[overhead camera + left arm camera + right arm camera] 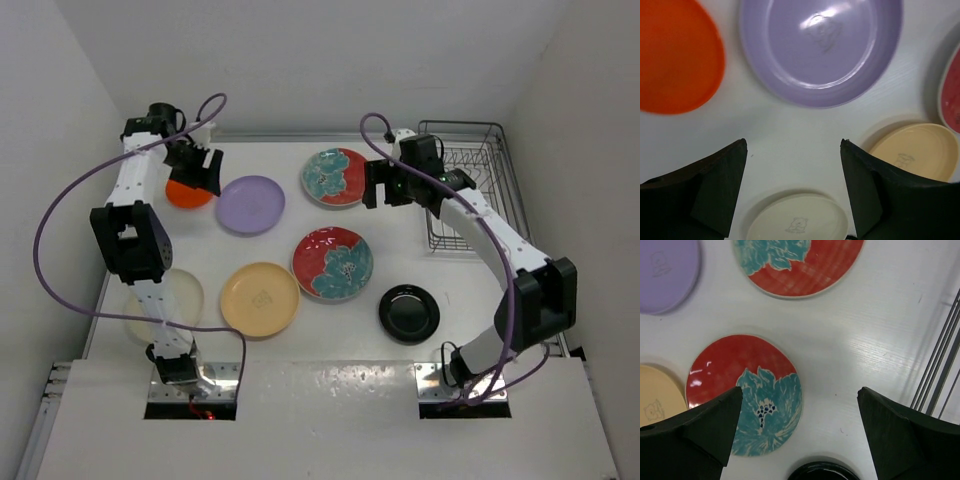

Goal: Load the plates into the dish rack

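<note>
The robot's right gripper needs to move down and back next, onto the near red plate's rack-side rim [371, 260] [800, 396], which is below and back of the gripper, where bare table leaves room for a finger.
Seven plates lie flat on the white table: orange [186, 194], lavender [250, 204], two red floral ones [335, 176] [332, 263], pale yellow [260, 298], cream-white [170, 298] partly under the left arm, and black [408, 312]. The wire dish rack [470, 185] stands at the far right and holds no plates. My left gripper [203, 172] hangs open and empty between the orange [675, 55] and lavender [822, 47] plates. My right gripper [383, 188] hangs open and empty between the far red plate [797, 262] and the rack [940, 365].
White walls close the table on the left, back and right. Purple cables loop from both arms. The left wrist view also shows the cream-white [797, 217] and yellow [917, 150] plates. The right wrist view shows the near red plate [745, 392] and the black plate's rim [822, 472].
</note>
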You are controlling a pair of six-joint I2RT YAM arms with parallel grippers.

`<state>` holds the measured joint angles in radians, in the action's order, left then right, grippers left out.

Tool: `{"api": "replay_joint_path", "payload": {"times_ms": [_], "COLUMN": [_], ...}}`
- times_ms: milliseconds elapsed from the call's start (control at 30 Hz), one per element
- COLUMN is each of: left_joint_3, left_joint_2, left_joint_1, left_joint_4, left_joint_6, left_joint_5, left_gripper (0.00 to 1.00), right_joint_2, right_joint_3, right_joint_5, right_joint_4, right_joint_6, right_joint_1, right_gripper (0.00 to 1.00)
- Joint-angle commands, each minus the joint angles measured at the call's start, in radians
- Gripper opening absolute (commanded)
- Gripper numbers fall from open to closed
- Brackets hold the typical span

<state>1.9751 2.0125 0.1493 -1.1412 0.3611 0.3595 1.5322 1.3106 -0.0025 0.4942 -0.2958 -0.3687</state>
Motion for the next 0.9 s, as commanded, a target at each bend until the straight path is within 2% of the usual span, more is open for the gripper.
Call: {"api": "replay_joint_path", "payload": {"times_ms": [0, 33, 100, 167, 267, 300, 367, 533, 767, 867], "left_joint_3": [0.025, 0.025, -0.001, -0.033, -0.042, -0.042, -0.077, -0.179, -0.234, -0.297], "left_joint_2": [0.057, 0.057, 0.057, 0.057, 0.046, 0.037, 0.025, -0.018, -0.009, -0.056], "left_joint_1": [-0.016, -0.025, -0.037, -0.062, -0.103, -0.128, -0.157, -0.217, -0.248, -0.258], "left_joint_4": [-0.011, -0.011, 0.026, 0.076, 0.087, 0.087, 0.087, 0.072, 0.061, 0.08], "left_joint_6": [0.002, 0.013, 0.013, 0.024, 0.07, 0.116, 0.172, 0.314, 0.317, 0.308], "left_joint_5": [0.119, 0.119, 0.101, 0.09, 0.105, 0.116, 0.125, 0.142, 0.156, 0.147], "left_gripper": [0.8, 0.8, 0.8, 0.8, 0.8, 0.8, 0.8, 0.8, 0.8, 0.8], "right_joint_2": [0.06, 0.089, 0.132, 0.172, 0.227, 0.241, 0.252, 0.264, 0.318, 0.341], "right_joint_3": [0.044, 0.055, 0.058, 0.049, 0.004, -0.008, -0.072, -0.203, -0.301, -0.329], "right_joint_5": [-0.018, -0.02, -0.06, -0.132, -0.23, -0.316, -0.35, -0.335, -0.399, -0.439], "right_joint_4": [-0.04, -0.037, -0.01, 0.018, 0.056, 0.066, 0.054, -0.052, -0.212, -0.278], "right_joint_6": [-0.089, -0.092, -0.085, -0.08, -0.071, -0.069, -0.091, -0.15, -0.212, -0.221], "right_joint_1": [0.025, 0.024, 0.017, 0.014, 0.03, 0.033, 0.03, 0.008, 0.005, 0.016], "right_gripper": [0.95, 0.9, 0.86, 0.86, 0.91, 0.91, 0.91, 0.9, 0.83, 0.75]}}
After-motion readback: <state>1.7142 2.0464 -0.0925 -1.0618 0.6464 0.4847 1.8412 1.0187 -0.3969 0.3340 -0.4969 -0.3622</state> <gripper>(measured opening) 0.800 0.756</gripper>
